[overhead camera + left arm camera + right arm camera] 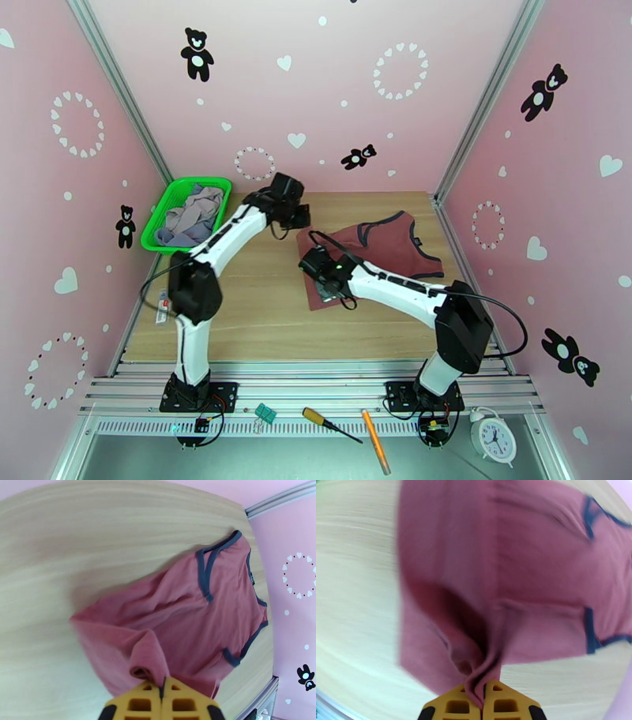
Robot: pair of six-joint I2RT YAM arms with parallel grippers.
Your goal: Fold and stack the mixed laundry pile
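The pinched fold stands raised at the top's hem end, so next my left gripper should move over the top's body toward the dark trim, go down and release.
The rust-red top (pixel 387 243) with dark trim lies spread on the wooden table (pixel 261 308), right of centre. My left gripper (pixel 300 215) is at its far-left corner, and in the left wrist view its yellow fingers (pixel 177 705) are shut on a pinched fold of the top (pixel 189 610). My right gripper (pixel 312 268) is at the near-left corner. In the right wrist view its yellow fingers (pixel 456 707) are shut on a bunched fold of the top (pixel 505 559), which is lifted there. The rest of the mixed laundry pile (pixel 192 215), grey-lilac and blue-grey cloth, sits in the basket.
The green mesh basket (pixel 162 211) stands at the table's far-left corner. A small marker-like object (pixel 162 305) lies at the left edge. On the front rail lie green clips (pixel 265 413), a screwdriver, an orange pen-like stick, and a white clock (pixel 494 436).
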